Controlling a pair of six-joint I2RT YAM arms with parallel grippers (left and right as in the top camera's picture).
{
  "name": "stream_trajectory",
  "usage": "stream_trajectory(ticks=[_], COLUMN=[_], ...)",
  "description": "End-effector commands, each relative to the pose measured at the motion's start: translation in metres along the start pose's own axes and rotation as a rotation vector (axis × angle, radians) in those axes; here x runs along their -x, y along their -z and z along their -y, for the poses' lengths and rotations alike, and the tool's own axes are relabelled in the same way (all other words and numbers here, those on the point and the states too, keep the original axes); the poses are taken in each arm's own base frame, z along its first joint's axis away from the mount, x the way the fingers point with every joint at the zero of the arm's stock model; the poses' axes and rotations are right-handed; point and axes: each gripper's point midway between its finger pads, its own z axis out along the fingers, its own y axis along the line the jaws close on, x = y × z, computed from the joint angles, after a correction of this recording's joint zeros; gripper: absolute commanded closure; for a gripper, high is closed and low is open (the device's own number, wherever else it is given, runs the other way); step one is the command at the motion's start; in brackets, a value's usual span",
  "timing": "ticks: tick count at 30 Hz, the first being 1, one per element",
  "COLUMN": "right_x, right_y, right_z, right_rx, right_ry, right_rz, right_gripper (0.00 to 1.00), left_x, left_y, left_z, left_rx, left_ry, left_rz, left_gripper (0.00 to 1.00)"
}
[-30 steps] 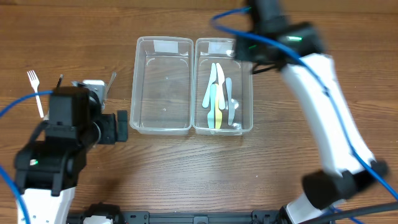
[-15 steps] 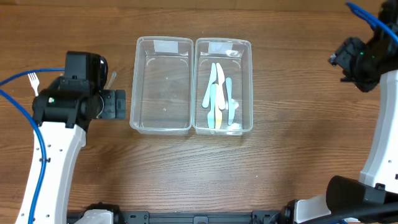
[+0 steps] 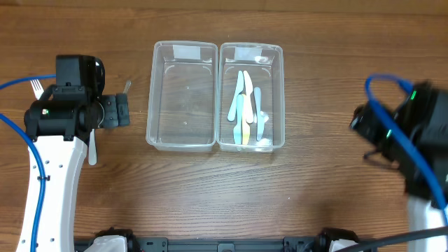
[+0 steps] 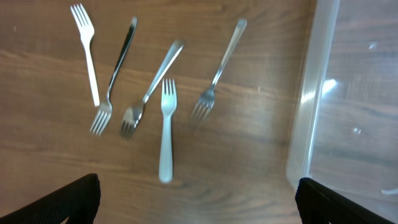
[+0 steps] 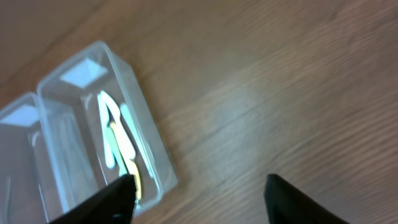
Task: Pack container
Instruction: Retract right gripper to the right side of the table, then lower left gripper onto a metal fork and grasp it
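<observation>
My left gripper needs to go down and turn onto the slim lower handle (image 4: 220, 71) of the metal fork nearest the empty container, because that handle is at an angle to the gripper's fingers.
Two clear plastic containers stand side by side. The left container (image 3: 150, 105) is empty; its wall shows in the left wrist view (image 4: 311, 93). The right container (image 3: 283, 91) holds several plastic knives (image 3: 245, 105), also in the right wrist view (image 5: 115, 143). Several forks lie on the table left of the containers: a white plastic fork (image 4: 166, 127), another white one (image 4: 86, 50) and three metal forks (image 4: 214, 71). My left gripper (image 4: 198, 199) is open and empty above the forks. My right gripper (image 5: 199, 199) is open and empty over bare table, right of the containers.
The wooden table (image 3: 224, 196) carries nothing else. The left arm (image 3: 66, 105) covers most of the forks from above; one white fork handle (image 3: 92, 147) sticks out below it. The right arm (image 3: 413, 133) is at the right edge, blurred.
My right arm has swung away from above the right container to the far right and front. My left arm has shifted left and back over the forks.
</observation>
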Motion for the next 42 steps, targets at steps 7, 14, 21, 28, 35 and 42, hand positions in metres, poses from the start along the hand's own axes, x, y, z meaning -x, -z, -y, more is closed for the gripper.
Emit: stream_trajectory(ticks=[7,14,21,28,35,42], right_x=[-0.076,-0.078,-0.079,-0.079,-0.078,-0.077], right_y=[-0.051,-0.066,-0.073,-0.073,-0.074,-0.074], right_z=[0.020,0.020,0.021,0.021,0.020,0.020], right_rx=[0.013,-0.004,-0.016,-0.015,-0.013,-0.015], right_ry=[0.083,0.078,0.077,0.084,0.084,0.085], right_rz=[-0.185,-0.246,-0.274,-0.274,-0.267,-0.265], right_gripper=[0.24,0.24,0.23,0.23,0.23,0.23], left_x=[0.017,0.009,-0.003,-0.008,-0.023,-0.036], left_y=[-0.036,-0.095,-0.153,-0.196,-0.229,-0.242], left_z=[0.006,-0.003,0.004,0.019,0.025,0.027], left_rx=[-0.071,-0.151,-0.170,-0.203,-0.216,-0.224], left_ry=[-0.143,-0.136,-0.198,-0.278,-0.301,-0.302], left_rz=[-0.014,-0.131,-0.225,-0.248,-0.298,-0.339], left_gripper=[0.00,0.00,0.00,0.00,0.00,0.01])
